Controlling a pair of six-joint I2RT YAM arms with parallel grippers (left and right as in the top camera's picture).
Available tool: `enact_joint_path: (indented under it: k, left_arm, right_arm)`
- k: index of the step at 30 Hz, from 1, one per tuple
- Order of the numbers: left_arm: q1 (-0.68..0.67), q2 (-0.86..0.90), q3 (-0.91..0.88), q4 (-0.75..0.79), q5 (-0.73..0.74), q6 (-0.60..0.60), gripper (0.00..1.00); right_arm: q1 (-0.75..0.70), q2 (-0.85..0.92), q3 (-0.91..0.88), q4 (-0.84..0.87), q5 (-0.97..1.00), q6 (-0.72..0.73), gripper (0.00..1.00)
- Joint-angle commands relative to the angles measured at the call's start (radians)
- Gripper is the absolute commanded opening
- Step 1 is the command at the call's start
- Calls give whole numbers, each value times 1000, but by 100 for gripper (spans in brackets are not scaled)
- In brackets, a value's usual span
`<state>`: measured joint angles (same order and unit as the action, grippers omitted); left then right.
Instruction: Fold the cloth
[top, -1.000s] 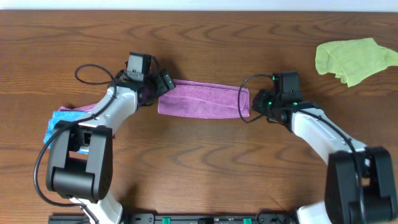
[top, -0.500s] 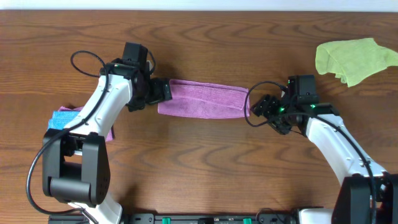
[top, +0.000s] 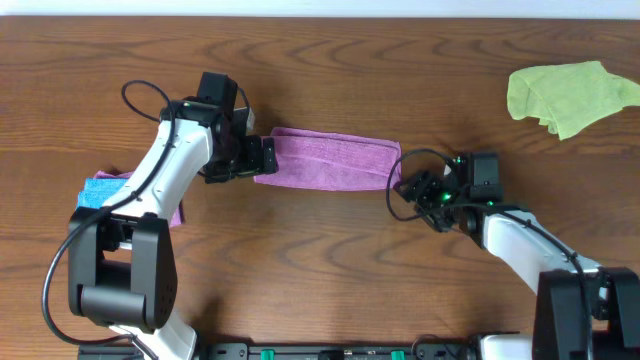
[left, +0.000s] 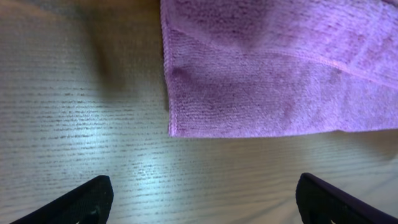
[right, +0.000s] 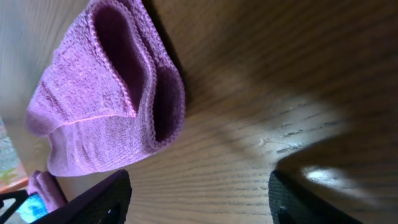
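The robot will next lower its right gripper gently and to its left in the overhead view, with its fingers on both sides of the near corner of the stitched hems, which are open there.
The purple cloth (top: 328, 160) lies folded into a long strip across the middle of the table. My left gripper (top: 262, 158) is open and empty just off the cloth's left end; the left wrist view shows that end (left: 273, 74) flat on the wood ahead of the fingers (left: 202, 202). My right gripper (top: 408, 188) is open and empty just below and right of the cloth's right end. The right wrist view shows that end (right: 106, 106) with its folded layers curling open beyond the fingers (right: 199, 199). No white tag shows.
A lime-green cloth (top: 570, 95) lies crumpled at the far right. A blue folded cloth (top: 100, 192) sits at the left on another purple cloth (top: 175, 213), partly under my left arm. The table (top: 330, 270) is brown wood.
My right gripper has moved toward the front, close by the cloth's right end. My left gripper has shifted slightly and stays at the left end. The cloth lies flat.
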<state>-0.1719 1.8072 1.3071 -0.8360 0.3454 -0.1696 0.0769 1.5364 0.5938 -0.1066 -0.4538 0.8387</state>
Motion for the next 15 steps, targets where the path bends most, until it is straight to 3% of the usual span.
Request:
enact_joint_path:
  k: [1,15]
  left_arm:
    - [3,-11,42,-8,14,43,95]
    - [3,-11,55,-13,15,43,95]
  right_arm:
    - [-3,7,-22,23,-23,45,71]
    - [20,174,-22,239,-59,101,69]
